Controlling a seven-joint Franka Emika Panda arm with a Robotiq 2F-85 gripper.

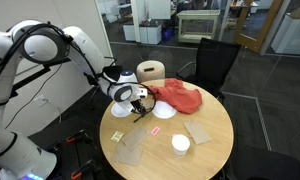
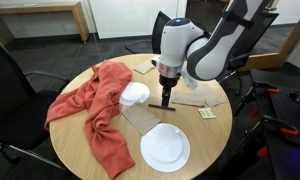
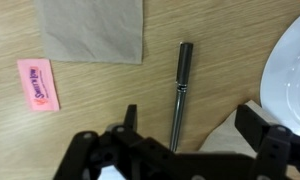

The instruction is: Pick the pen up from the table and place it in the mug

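Observation:
My gripper lowers onto the pen's thin near end (image 3: pixel 175 135) next, since the dark stick already runs in line with the gap between the open fingers.
The pen (image 3: pixel 178 88) is a thin dark stick lying on the light-wood table (image 3: pixel 100 110) and pointing away from me in the wrist view. My gripper (image 3: pixel 192 125) is open and hangs just above it, one finger on each side, and the gripper body hides the pen's near end. The gripper is low over the table in both exterior views (image 1: pixel 140 103) (image 2: pixel 167 100). The mug (image 1: pixel 180 144) is a small white cup standing apart from the gripper near the table's edge; it also shows in an exterior view (image 2: pixel 165 148).
A red cloth (image 1: pixel 178 98) (image 2: pixel 95 105) lies on the table. White plates (image 2: pixel 135 94) (image 3: pixel 295 70) sit beside the gripper. A pink packet (image 3: pixel 38 83) and beige napkins (image 3: pixel 90 30) (image 1: pixel 200 131) lie flat. A tan stool (image 1: pixel 150 72) and chairs (image 1: pixel 215 60) stand behind.

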